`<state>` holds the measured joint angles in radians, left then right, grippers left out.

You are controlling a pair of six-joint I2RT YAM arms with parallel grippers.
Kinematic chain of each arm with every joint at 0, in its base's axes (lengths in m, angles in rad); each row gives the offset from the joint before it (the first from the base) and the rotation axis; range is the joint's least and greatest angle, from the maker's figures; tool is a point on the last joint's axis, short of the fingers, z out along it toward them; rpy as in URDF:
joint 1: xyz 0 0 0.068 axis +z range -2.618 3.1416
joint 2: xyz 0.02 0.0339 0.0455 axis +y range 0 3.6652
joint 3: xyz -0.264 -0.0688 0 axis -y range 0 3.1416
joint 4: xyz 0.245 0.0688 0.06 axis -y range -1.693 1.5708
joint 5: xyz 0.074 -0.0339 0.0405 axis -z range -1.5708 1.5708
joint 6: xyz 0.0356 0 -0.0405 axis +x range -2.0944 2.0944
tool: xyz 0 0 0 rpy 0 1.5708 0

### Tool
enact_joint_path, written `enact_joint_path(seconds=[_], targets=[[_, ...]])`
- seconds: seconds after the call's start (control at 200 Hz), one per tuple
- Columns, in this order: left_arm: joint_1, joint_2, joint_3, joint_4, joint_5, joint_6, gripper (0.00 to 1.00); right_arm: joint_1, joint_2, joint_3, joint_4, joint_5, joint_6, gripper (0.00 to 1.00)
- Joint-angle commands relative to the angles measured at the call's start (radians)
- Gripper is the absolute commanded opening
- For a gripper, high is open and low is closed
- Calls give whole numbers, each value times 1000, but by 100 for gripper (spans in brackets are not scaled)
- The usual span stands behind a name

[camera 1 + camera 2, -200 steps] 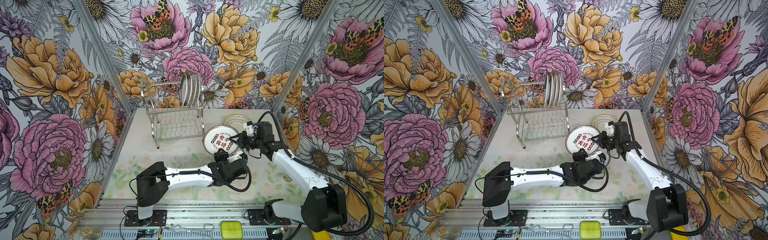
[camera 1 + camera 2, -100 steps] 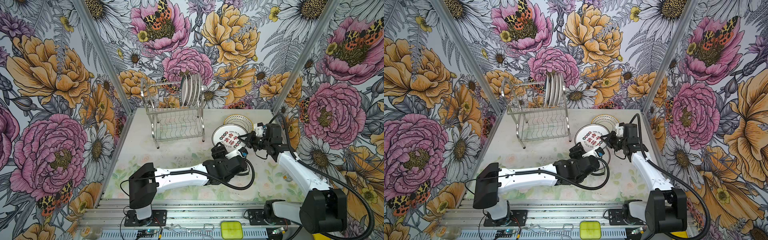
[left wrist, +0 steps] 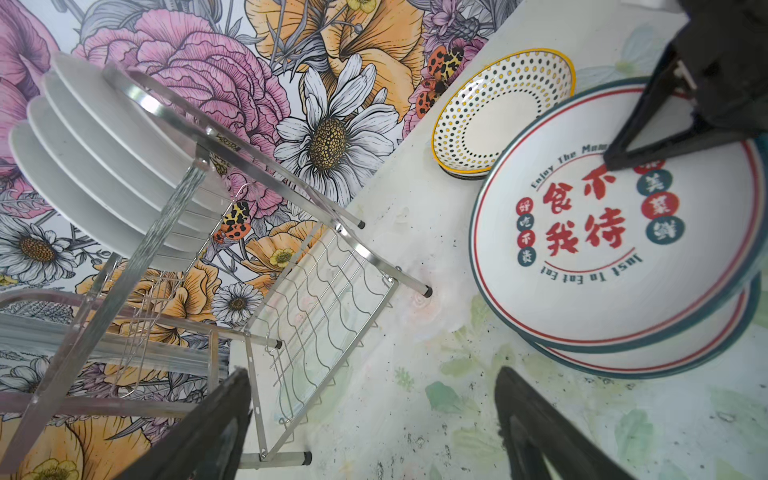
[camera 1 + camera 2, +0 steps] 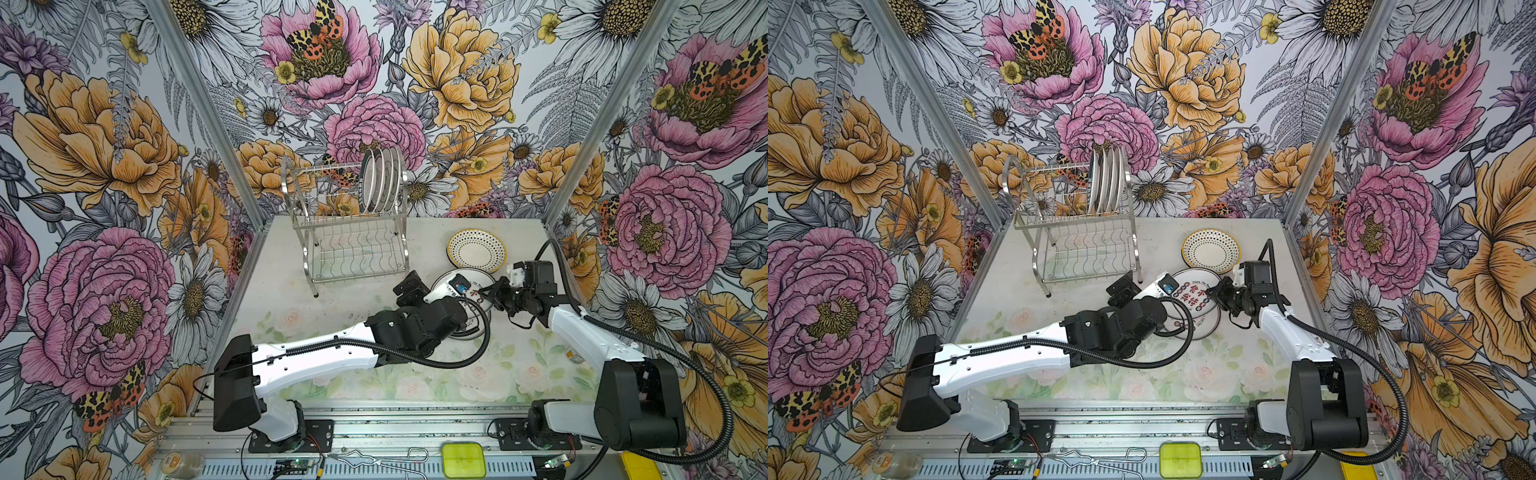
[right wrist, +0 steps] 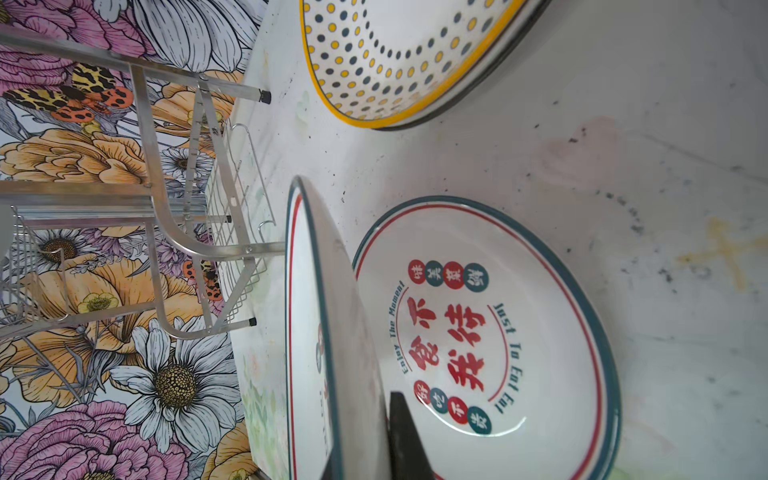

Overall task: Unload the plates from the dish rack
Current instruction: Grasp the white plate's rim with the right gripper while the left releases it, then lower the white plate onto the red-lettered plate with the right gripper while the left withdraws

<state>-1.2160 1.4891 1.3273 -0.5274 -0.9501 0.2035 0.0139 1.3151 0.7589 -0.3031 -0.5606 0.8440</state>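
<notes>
My right gripper lowers the plate's rim next, tips the still-tilted plate level to nest on the flat matching plate [image 5: 480, 336] below the gripper, and releases.
The dish rack [image 4: 353, 249] stands at the back of the table with several white plates [image 4: 382, 180] upright in its upper tier. My right gripper [image 4: 488, 295] is shut on the rim of a plate with red Chinese characters [image 4: 1196, 295], holding it tilted just over a matching plate [image 4: 1204, 324] that lies flat. In the right wrist view the held plate [image 5: 316, 332] is edge-on, with one finger [image 5: 405, 440] behind it. My left gripper [image 3: 374, 374] is open and empty over bare table, left of the held plate [image 3: 602, 249].
A dotted, yellow-edged plate [image 4: 476, 249] rests on a dark-rimmed one at the back right. The rack's lower tier [image 3: 324, 282] holds nothing. Flowered walls close in the table on three sides.
My left gripper, shut at the character plate's rim a second ago, has opened, let go and drawn back left. The right gripper has carried the plate right, over the flat plate.
</notes>
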Motion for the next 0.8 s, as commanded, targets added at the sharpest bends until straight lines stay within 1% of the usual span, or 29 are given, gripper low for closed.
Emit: enact_joint_path(seconds=[0.0,0.075,0.2,0.365,0.51,0.666,0.796], targets=[[50,-56,-8,-18,83,-71,95,-3,-5,-14,42,14,-14,0],[79,-94,-3,-16,121,-100,99,-2,8,-28,44,16,-15,0],[138,-159,5,-20,171,-149,99,-1,16,-45,45,25,-20,0],[262,-231,22,-43,260,-240,99,5,44,-48,45,32,-31,0],[344,-263,41,-48,292,-272,99,24,68,-41,43,47,-38,0],[427,-258,83,-61,335,-297,99,39,97,-39,44,66,-32,0],[490,-247,115,-61,370,-294,99,45,114,-47,40,89,-28,8]])
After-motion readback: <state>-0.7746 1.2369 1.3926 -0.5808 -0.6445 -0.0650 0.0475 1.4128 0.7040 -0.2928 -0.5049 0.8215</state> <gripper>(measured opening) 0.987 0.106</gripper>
